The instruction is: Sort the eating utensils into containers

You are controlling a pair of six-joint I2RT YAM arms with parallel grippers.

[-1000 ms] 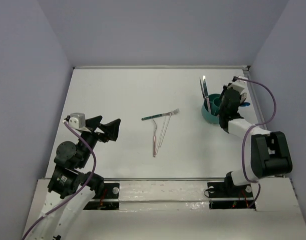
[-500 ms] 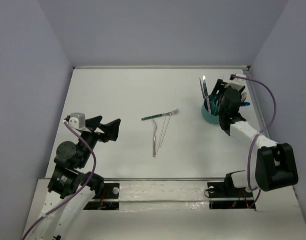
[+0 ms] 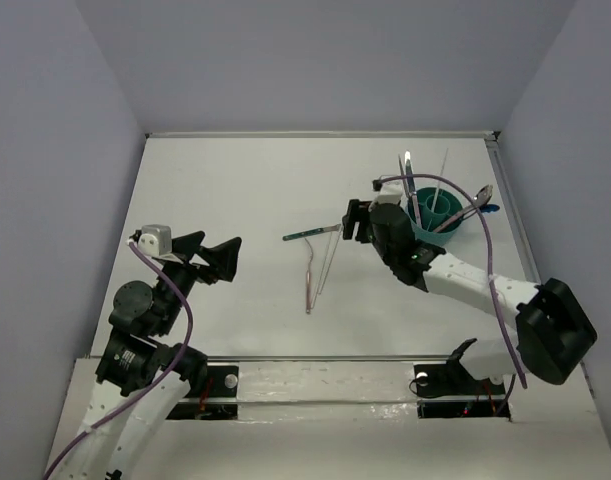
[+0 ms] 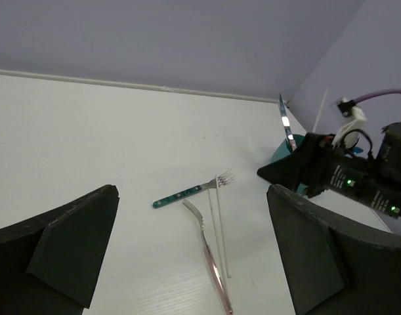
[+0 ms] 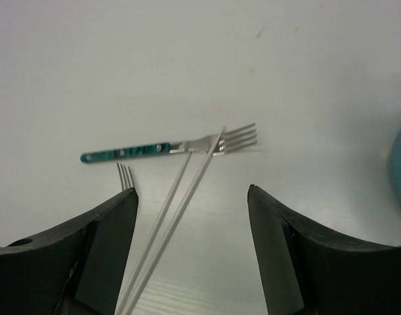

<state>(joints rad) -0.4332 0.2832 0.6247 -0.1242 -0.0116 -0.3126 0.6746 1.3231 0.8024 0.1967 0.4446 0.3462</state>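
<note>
The fork-crossing chopstick's body (image 3: 331,255) (image 5: 188,197) is below my right gripper. My right gripper needs to go down, back to its left in the top view, clear of the fork's teeth, onto it.
A teal cup (image 3: 437,222) stands at the right and holds a silver piece (image 3: 408,176), a pale stick (image 3: 441,176) and a dark blue piece (image 3: 484,208). A fork with a teal handle (image 3: 307,235) (image 5: 141,151) lies mid-table. Two thin pale chopsticks (image 3: 330,262) (image 5: 177,200) and a pinkish fork (image 3: 308,282) (image 4: 210,256) lie beside it. My right gripper (image 3: 356,223) (image 5: 191,192) hangs open and empty just above the fork's tines and the chopstick tips. Far to the left, my left gripper (image 3: 214,258) (image 4: 191,190) is open and empty.
The table's back edge (image 3: 315,135) meets the wall, and the right wall runs close behind the cup. My right arm (image 3: 465,285) stretches from its base across the table in front of the cup.
My right gripper opened over the cup, then swung left to the fork and chopsticks. A pale stick now stands in the cup. The left arm stayed still.
</note>
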